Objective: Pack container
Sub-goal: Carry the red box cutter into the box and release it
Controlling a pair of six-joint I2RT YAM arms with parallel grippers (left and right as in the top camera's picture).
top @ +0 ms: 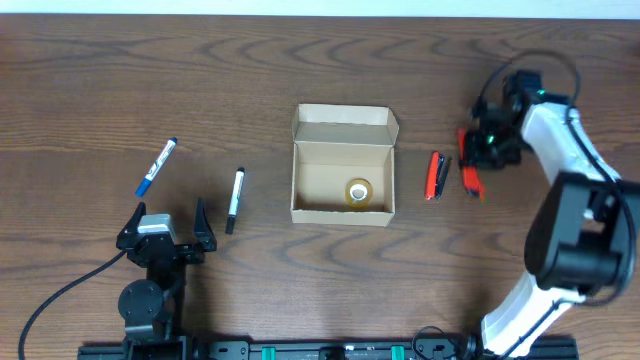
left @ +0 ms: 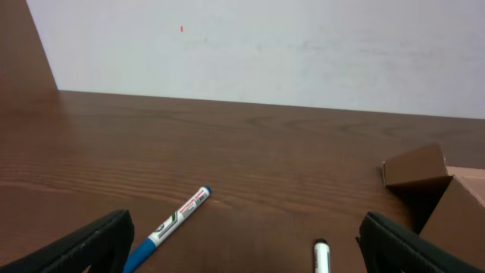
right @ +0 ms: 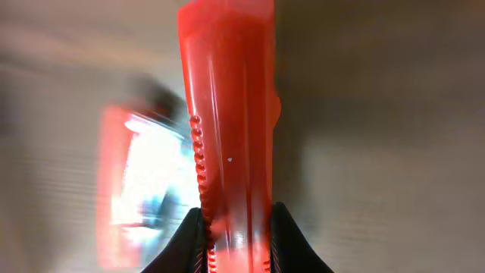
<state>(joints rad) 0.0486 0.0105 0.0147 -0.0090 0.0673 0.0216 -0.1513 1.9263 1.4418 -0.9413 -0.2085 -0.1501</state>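
The robot's right gripper next needs to swing and turn over the box's bottom beyond the tape and let go of the tool, as that part of the bottom is to the gripper's left in the overhead view.
The container (top: 342, 150) is a tan cardboard box at the table's middle, its flap lid (top: 344, 118) open toward the back; one corner shows in the left wrist view (left: 424, 171). A roll of clear tape (top: 359, 191) lies inside it. My right gripper (top: 478, 150) is to the right of the box, shut on a red plastic tool with a ridged edge (top: 470, 178); the right wrist view shows that tool (right: 231, 114) pinched between the jaws (right: 235, 235). My left gripper (top: 168, 215) is open and empty at the front left (left: 242, 254).
A red pen and a black pen (top: 437, 175) lie side by side between box and right gripper. A blue marker (top: 157, 166) (left: 176, 222) and a black-and-white marker (top: 234, 199) (left: 322, 256) lie left of the box, ahead of the left gripper.
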